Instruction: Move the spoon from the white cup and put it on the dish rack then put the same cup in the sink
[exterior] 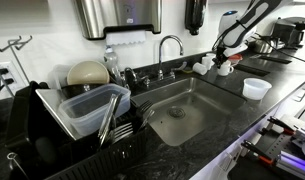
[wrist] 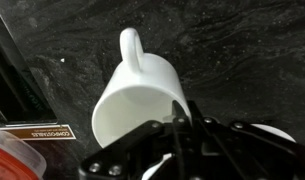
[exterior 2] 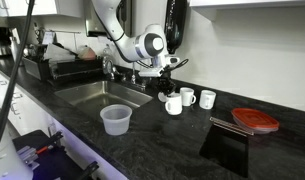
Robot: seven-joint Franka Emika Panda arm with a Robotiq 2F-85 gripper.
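Next, my gripper moves over the sink and down to release the cup on the bottom of the sink beside the drain (exterior: pixel 198 108), as its fingers have the cup's rim between them.
A white cup (wrist: pixel 132 100) with a side handle fills the wrist view, and my gripper (wrist: pixel 178 112) is right at its rim. The fingers are drawn close together. A small pale sliver between the tips looks like the cup's rim. In both exterior views my gripper (exterior 2: pixel 168 82) (exterior: pixel 224 62) is at the nearest cup (exterior 2: pixel 173 103) of four alike on the black counter. The steel sink (exterior: pixel 182 108) (exterior 2: pixel 100 95) lies in the middle. The black dish rack (exterior: pixel 37 125) (exterior 2: pixel 47 68) stands beyond it.
Three more white mugs (exterior 2: pixel 188 97) (exterior 2: pixel 207 99) are beside the cup. A handle-less tub (exterior 2: pixel 115 119) (exterior: pixel 256 88) sits near the sink's edge. A red lid (exterior 2: pixel 255 120) lies on a clear container. The faucet (exterior: pixel 170 45) stands behind the sink. A clear container (exterior: pixel 87 108) sits in the rack.
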